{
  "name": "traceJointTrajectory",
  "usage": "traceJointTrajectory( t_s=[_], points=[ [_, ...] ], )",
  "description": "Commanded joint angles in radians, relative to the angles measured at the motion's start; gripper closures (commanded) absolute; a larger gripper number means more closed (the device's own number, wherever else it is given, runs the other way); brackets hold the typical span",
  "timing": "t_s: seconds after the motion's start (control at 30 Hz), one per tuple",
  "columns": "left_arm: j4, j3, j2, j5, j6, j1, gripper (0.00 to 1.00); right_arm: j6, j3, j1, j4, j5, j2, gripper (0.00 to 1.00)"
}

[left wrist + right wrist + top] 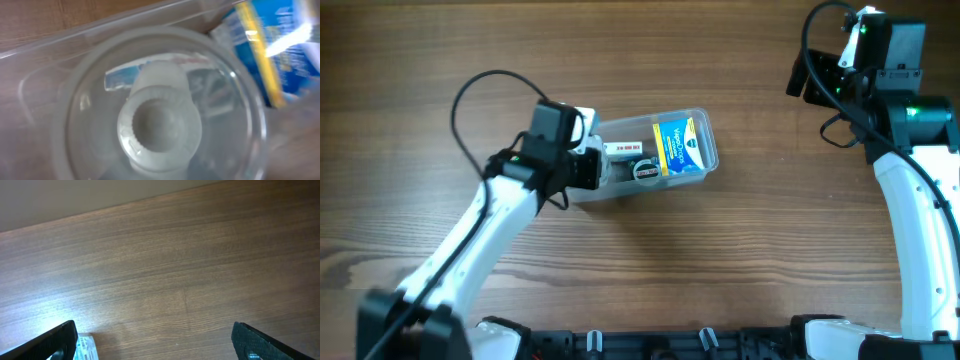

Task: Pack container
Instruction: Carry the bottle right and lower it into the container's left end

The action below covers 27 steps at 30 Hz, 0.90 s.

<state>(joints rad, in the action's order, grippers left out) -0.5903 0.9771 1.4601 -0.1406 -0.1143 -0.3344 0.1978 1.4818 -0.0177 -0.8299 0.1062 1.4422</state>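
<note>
My left gripper goes down toward the left in the overhead view next and releases the clear piece, as the container's empty end (42, 97) lies below on that side.
The clear plastic container (700, 113) lies at the table's middle. It holds a blue-and-yellow carton (680, 145), a small white box (623, 150) and a round dark-topped item (645, 172). My left gripper (592, 165) is at the container's left end, reaching in. The left wrist view is filled by a blurred round clear item with a white cap (160, 125), with the carton (285, 45) to its upper right and the container wall (75, 37) behind. The left fingers are hidden. My right gripper (803, 85) is far off at the top right, open and empty (154, 327).
Bare wooden table (770, 260) surrounds the container. The corner of the clear container, with the printed carton in it, shows by the right gripper's left finger. The arms' bases (650, 340) line the front edge.
</note>
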Motion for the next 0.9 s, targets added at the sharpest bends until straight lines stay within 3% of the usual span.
traceJointTrajectory(
  t_s=[0.0,0.3,0.5,0.8,0.83,0.87],
  points=[
    [0.044,0.009,0.066,0.064,-0.019,-0.007,0.96,0.012,-0.001,-0.002,0.002,0.017,0.012,0.0],
    [0.066,0.009,0.083,0.186,-0.035,-0.007,0.96,0.012,-0.001,-0.002,0.003,0.017,0.012,0.0],
    [0.06,0.009,0.083,0.326,-0.135,-0.007,0.96,0.012,-0.001,-0.002,0.002,0.017,0.012,0.0],
    [0.063,0.009,0.083,0.399,-0.233,-0.007,0.96,0.012,-0.001,-0.002,0.005,0.017,0.012,0.0],
    [0.065,0.009,0.083,0.399,-0.239,-0.007,0.94,0.012,-0.001,-0.002,0.005,0.017,0.012,0.0],
    [0.068,0.009,0.083,0.4,-0.239,-0.007,0.85,0.012,-0.001,-0.002,0.005,0.017,0.012,0.0]
  ],
)
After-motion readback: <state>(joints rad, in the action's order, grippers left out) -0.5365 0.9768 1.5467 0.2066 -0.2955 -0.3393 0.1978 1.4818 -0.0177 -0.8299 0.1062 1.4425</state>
